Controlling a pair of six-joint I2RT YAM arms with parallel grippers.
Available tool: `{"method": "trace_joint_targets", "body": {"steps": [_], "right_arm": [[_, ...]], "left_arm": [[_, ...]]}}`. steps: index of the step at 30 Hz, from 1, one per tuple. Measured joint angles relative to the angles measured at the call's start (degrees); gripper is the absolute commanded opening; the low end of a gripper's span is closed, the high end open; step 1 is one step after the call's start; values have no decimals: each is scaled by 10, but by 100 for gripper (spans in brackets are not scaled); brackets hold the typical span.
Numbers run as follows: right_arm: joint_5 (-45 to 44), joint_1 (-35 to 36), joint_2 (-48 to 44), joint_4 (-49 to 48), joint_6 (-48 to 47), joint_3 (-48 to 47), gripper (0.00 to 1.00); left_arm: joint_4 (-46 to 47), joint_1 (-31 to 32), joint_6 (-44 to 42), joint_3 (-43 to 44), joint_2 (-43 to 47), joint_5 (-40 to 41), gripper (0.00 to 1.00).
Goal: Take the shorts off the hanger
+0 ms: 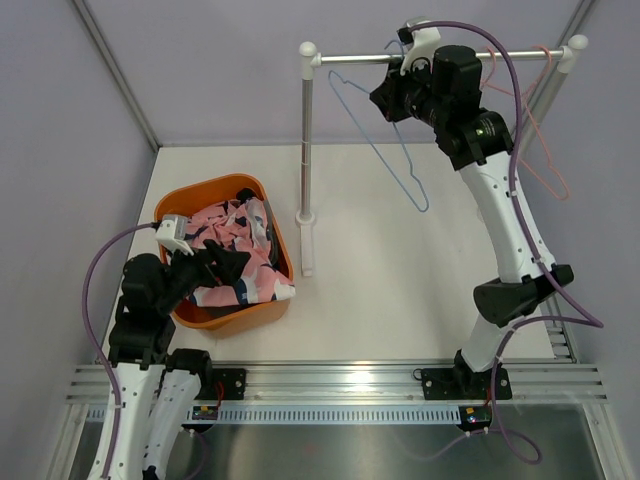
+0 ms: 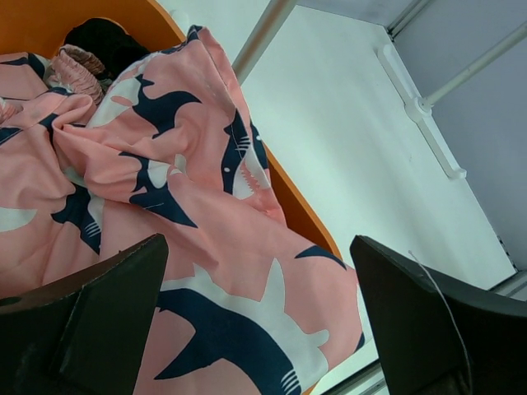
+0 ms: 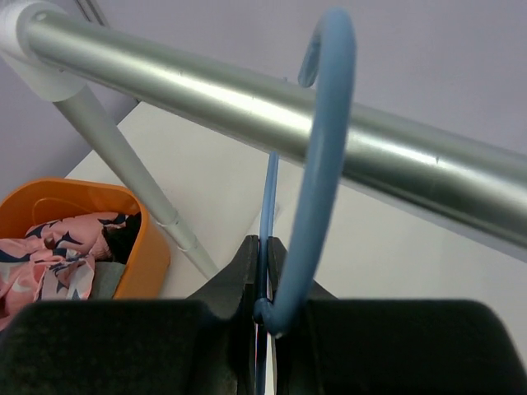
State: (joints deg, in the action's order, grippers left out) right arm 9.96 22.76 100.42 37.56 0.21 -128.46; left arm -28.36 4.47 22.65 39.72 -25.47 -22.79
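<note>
My right gripper brings the hanger's neck toward the bar next, since the bar runs just outward of my gripper, beneath the raised hook. It then lowers the hook onto the bar and releases.
The pink shorts (image 1: 240,262) with dark blue shark prints lie in the orange basket (image 1: 205,192) at the left; they fill the left wrist view (image 2: 181,239). My left gripper (image 1: 215,268) hovers just over them, open and empty. A bare blue wire hanger (image 1: 385,150) hangs at the rail (image 1: 350,59); its hook (image 3: 325,148) curls over the rail (image 3: 206,90). My right gripper (image 1: 395,98) is shut on the blue hanger's neck (image 3: 263,288) just below the rail.
A pink wire hanger (image 1: 540,140) hangs at the rail's right end. The rack's post (image 1: 306,140) and foot (image 1: 306,240) stand just right of the basket. A dark garment (image 2: 99,41) lies at the basket's far side.
</note>
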Motion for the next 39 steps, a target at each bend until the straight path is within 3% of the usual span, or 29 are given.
{"method": "trace_joint_targets", "body": {"steps": [8, 21, 25, 32, 39], "right_arm": [[-14, 0, 74, 10, 0, -78, 0], [-28, 0, 71, -5, 20, -34, 2], [-32, 0, 52, -5, 28, -10, 12], [-49, 0, 13, -4, 44, 37, 51], [-65, 0, -33, -4, 61, 48, 74]], "left_arm": [[-1, 11, -2, 0, 0, 0, 99], [-1, 12, -2, 0, -2, 0, 99], [-1, 12, -3, 0, -2, 0, 99], [-2, 12, -3, -2, -6, 0, 99], [-3, 12, -3, -9, -7, 2, 99]]}}
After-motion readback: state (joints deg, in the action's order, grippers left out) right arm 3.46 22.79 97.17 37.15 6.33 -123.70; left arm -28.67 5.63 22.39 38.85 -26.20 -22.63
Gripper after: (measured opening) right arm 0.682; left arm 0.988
